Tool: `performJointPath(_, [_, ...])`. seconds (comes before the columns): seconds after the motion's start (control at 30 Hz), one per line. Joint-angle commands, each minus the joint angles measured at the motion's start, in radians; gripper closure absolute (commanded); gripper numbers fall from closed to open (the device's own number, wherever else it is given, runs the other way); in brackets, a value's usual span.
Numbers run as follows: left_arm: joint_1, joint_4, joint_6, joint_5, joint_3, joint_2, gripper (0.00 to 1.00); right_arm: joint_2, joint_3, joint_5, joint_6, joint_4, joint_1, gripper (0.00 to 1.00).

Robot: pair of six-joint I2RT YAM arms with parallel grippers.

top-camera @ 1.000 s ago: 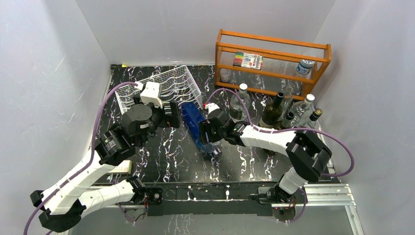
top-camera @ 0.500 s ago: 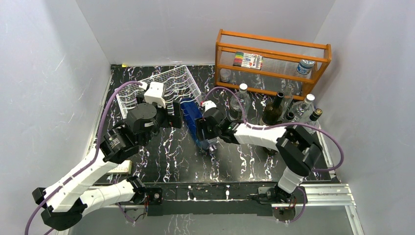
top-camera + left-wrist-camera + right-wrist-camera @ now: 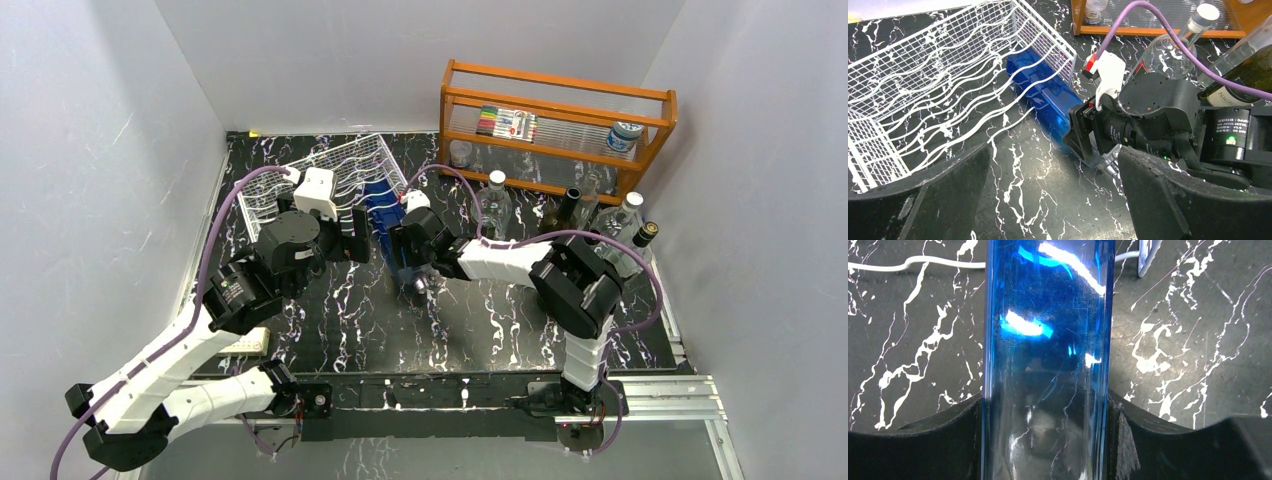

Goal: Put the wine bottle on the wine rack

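My right gripper pushes outward next and releases the bottle deeper among the rack's wavy wires, which lie outward of the gripper, since much glass still sticks out.
A blue glass wine bottle [image 3: 387,222] lies on its side, its base end pushed in among the wavy wires at the right end of the white wire wine rack [image 3: 310,180]. My right gripper [image 3: 412,262] is shut on the bottle's upper body, near the neck; the fingers [image 3: 948,440] press both sides of the blue glass [image 3: 1048,340]. In the left wrist view the bottle [image 3: 1043,95] enters the rack [image 3: 933,85] from the right. My left gripper [image 3: 1053,200] is open and empty, just left of the bottle [image 3: 352,238].
An orange wooden shelf [image 3: 555,110] with markers and a jar stands at the back right. Several upright bottles [image 3: 600,230] stand in front of it. A clear bottle [image 3: 492,205] stands close behind my right arm. Grey walls close in on both sides.
My right gripper has carried the blue bottle back and to the left, and its base has gone in among the rack's wires. My left arm has barely moved.
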Motion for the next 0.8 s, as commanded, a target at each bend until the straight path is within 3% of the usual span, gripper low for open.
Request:
performJointPath(0.0, [0.000,-0.014,0.013,-0.027,0.042,-0.014,0.02,-0.018,0.122,0.050,-0.046,0.255,-0.031,1.00])
performJointPath(0.77, [0.001,-0.006,0.025,0.002,0.084,0.011,0.02,0.189,0.365,-0.007,-0.099,0.196,-0.069,1.00])
